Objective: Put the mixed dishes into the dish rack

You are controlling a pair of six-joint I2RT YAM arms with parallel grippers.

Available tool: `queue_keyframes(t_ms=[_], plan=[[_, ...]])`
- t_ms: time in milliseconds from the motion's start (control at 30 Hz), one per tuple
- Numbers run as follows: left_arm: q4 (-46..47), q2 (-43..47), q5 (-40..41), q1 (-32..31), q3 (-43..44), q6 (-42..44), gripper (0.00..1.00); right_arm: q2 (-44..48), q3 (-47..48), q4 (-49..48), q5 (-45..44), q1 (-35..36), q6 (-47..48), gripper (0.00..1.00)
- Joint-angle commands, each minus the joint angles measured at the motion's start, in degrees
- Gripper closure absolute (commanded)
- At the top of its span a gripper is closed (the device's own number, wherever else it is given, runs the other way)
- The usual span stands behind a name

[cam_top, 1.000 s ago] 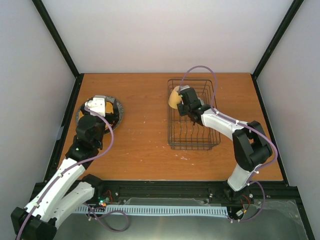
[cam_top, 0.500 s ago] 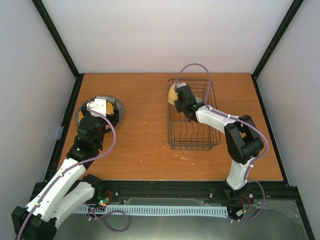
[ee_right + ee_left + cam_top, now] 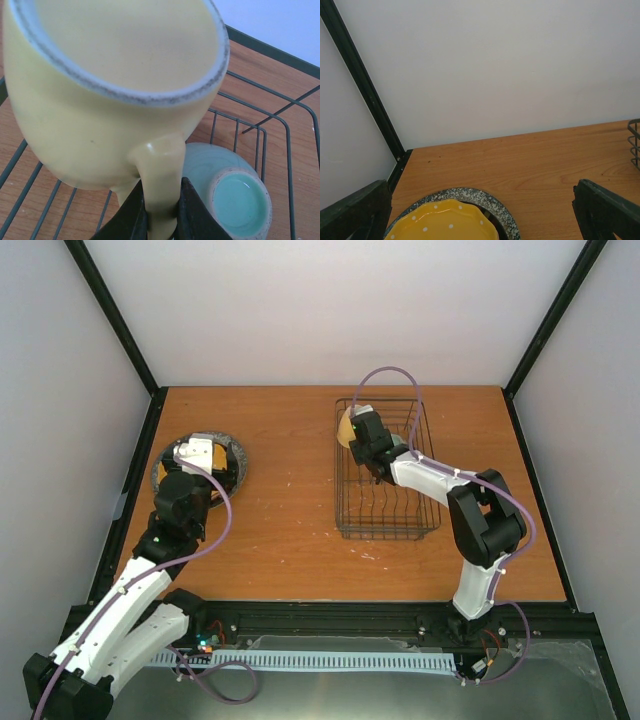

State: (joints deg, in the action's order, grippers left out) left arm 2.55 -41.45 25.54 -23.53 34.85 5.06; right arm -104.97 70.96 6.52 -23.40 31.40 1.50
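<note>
My right gripper moves down next until the mug (image 3: 346, 430) settles on the rack wires beside the small bowl and releases the handle, since the wires lie bare below.
My right gripper (image 3: 161, 212) is shut on the handle of the yellow mug (image 3: 100, 100), which hangs tilted over the far left corner of the dish rack (image 3: 388, 512). A small pale green bowl (image 3: 235, 195) lies upside down in the rack, just beside the mug. At the table's left, an orange-yellow plate (image 3: 445, 224) rests on a larger grey speckled plate (image 3: 492, 201). My left gripper (image 3: 480, 220) hovers open over this stack, its fingers (image 3: 355, 212) wide apart and touching nothing. From the top view the mug (image 3: 346, 430) sits at the rack's left rim.
The rack's wire wall (image 3: 250, 85) rises close behind the mug and bowl. A corner of the rack (image 3: 635, 142) shows at the right of the left wrist view. The black frame post (image 3: 365, 90) and white walls close in the table's back left.
My right gripper has carried the mug a little left and back, toward the rack's far left corner, and its elbow has swung left. The left arm has barely moved.
</note>
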Motion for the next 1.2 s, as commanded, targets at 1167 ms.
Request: queue_keyframes(t_ms=[1167], plan=[[1.3,0.7,1.0,0.1,-0.3,1.4,0.0,-6.3,4.1,3.1,3.7,0.2,-0.9,0.97]])
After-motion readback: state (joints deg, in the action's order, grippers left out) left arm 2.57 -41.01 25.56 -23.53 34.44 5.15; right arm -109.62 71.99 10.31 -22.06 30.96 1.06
